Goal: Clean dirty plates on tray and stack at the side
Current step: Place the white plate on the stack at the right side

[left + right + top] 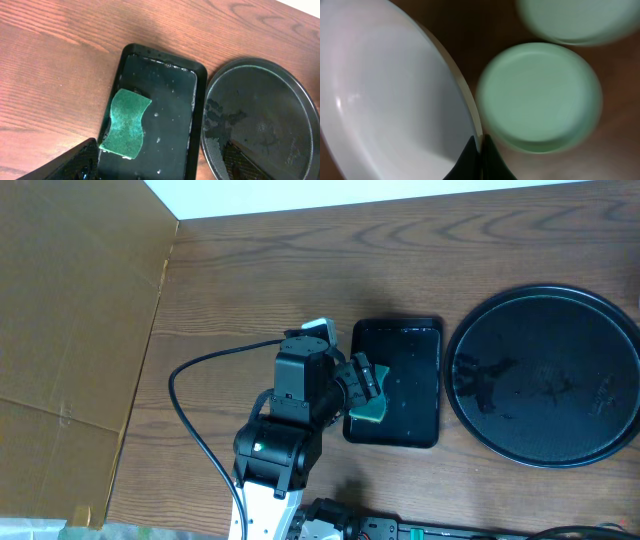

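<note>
The white plate's rim comes down in my right gripper and is released on top of the nearer pale green plate next, since that green plate lies uncovered and the white plate belongs on the stack.
The round black tray lies at the right with wet streaks and no plates on it; it also shows in the left wrist view. My left gripper is open and empty, hovering over the left part of the rectangular tray. My right gripper is out of the overhead view and shut on the rim of a tilted white plate. Below it lie two more round plates, blurred and looking pale green. No smears can be made out.
A smaller rectangular black tray holds water and a green sponge, which lies at its left side. A brown cardboard sheet covers the table's left. A black cable loops left of the arm.
</note>
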{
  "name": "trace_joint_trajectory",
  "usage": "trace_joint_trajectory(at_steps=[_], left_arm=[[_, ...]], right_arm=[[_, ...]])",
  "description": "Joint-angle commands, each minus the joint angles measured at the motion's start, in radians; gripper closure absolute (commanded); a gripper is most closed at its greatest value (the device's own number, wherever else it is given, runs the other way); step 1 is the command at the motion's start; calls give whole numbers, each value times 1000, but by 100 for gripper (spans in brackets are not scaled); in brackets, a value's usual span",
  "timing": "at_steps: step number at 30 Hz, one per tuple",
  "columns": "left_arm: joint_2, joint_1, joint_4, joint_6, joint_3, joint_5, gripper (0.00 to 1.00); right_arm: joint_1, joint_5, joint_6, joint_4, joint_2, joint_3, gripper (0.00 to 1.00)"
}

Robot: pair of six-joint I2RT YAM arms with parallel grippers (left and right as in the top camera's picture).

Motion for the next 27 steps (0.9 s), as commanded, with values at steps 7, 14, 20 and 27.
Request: trace_joint_trajectory(at_steps=[7, 14, 20, 27], left_arm=[[4, 3, 0, 2, 22, -5, 20], [4, 3, 0, 2, 22, -5, 20], [4, 3, 0, 2, 22, -5, 20], [4, 3, 0, 2, 22, -5, 20]], right_arm=[[-266, -2, -29, -77, 218, 3, 99], [-281, 95, -48, -113, 334, 3, 99], [-279, 90, -71, -75, 334, 4, 55], [-279, -65, -92, -55, 254, 5, 52]])
